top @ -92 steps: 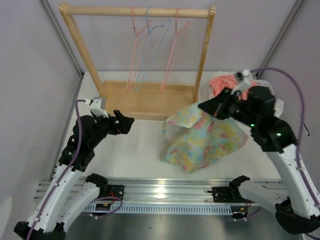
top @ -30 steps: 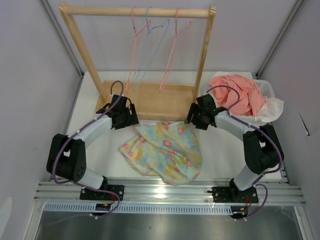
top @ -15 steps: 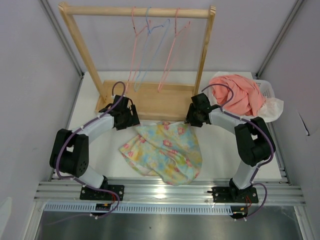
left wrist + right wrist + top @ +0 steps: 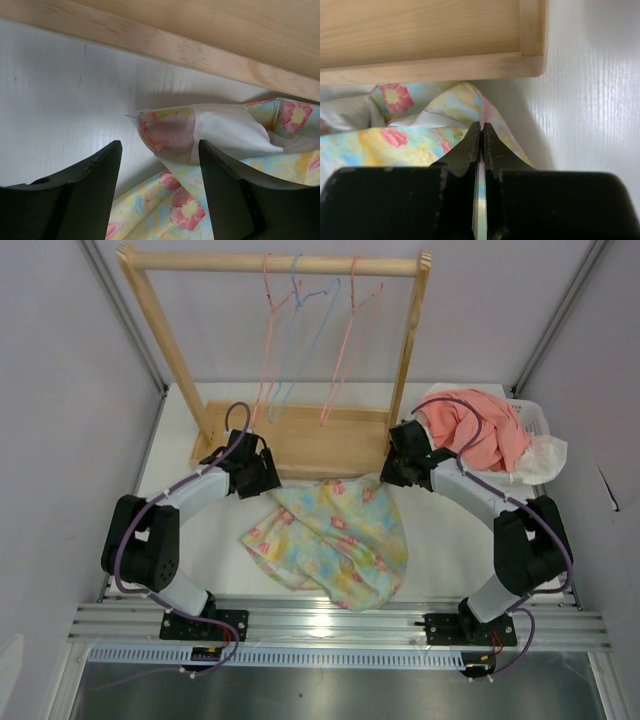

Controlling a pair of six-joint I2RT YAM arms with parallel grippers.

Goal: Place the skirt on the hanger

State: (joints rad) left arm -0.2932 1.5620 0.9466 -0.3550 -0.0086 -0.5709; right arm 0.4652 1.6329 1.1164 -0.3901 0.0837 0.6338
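The skirt (image 4: pixel 335 540) lies crumpled, so my right gripper should lift its fold, then bring it back and down and release it on the near part of the tabletop.
The flowered yellow, blue and green skirt (image 4: pixel 335 540) lies crumpled on the white table in front of the wooden rack. My left gripper (image 4: pixel 262 480) is low at its far left corner. In the left wrist view this gripper (image 4: pixel 159 167) is open, with the skirt's folded corner (image 4: pixel 170 132) between the fingers, untouched by either. My right gripper (image 4: pixel 396 472) is at the far right corner. In the right wrist view it (image 4: pixel 481 131) is shut on a fold of the skirt (image 4: pixel 420 137). A pink wire hanger (image 4: pixel 345 350) hangs on the rack's rail.
The wooden rack's base (image 4: pixel 300 440) lies just beyond both grippers. Another pink hanger (image 4: pixel 268 340) and a light blue hanger (image 4: pixel 300 335) hang on the rail. A white basket (image 4: pixel 535 455) with a coral-pink garment (image 4: pixel 480 430) stands at the far right.
The skirt, held aloft by my right gripper three seconds ago, now lies on the table. Both grippers have come down to its far corners. The right gripper has shifted slightly right, pulling the edge.
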